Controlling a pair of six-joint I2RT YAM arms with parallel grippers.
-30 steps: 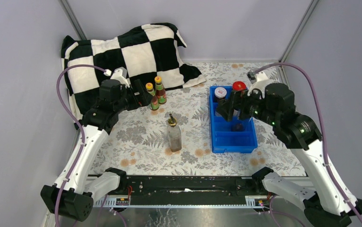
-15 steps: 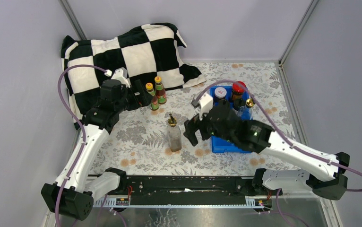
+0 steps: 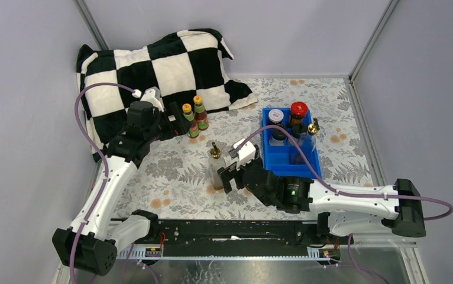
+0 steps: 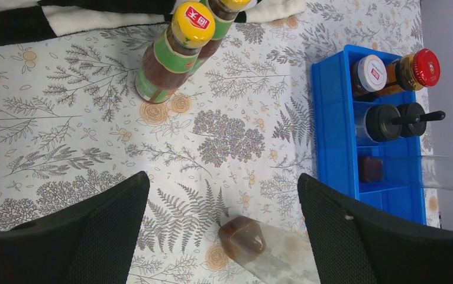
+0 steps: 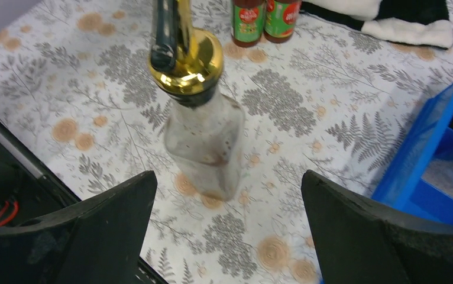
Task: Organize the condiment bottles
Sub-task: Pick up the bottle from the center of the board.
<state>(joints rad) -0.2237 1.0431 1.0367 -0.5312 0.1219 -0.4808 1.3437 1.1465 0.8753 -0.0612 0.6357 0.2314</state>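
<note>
The right gripper moves to the left in the top view toward the off-centre gold-spouted bottle next, turning outward around its clear body [image 3: 216, 170] [image 5: 207, 139].
A tall clear gold-spouted bottle [image 3: 217, 168] stands alone mid-table. My right gripper [image 3: 230, 174] is open just to its right, with nothing between the fingers. In the right wrist view the bottle [image 5: 203, 139] stands ahead of the open right gripper [image 5: 229, 184]. Two orange-capped sauce bottles [image 3: 194, 119] stand by the cushion, and my left gripper [image 3: 178, 124] sits open beside them, holding nothing. The nearer orange-capped bottle [image 4: 175, 56] lies beyond the open left gripper [image 4: 223, 198]. The blue tray [image 3: 271, 168] holds a white-lidded jar [image 3: 276, 116], a red-lidded jar [image 3: 298, 109], two black-capped shakers [image 4: 382, 122] and another gold-spouted bottle [image 3: 313, 128].
A black-and-white checkered cushion [image 3: 159, 65] lies at the back left, close behind the orange-capped bottles. Grey walls close in the table on the left, back and right. The arms' black base rail [image 3: 230, 231] runs along the near edge.
My right arm has swung from over the blue tray to the left and toward the near edge, down beside the lone clear bottle. The left arm has stayed put. Both grippers remain open.
</note>
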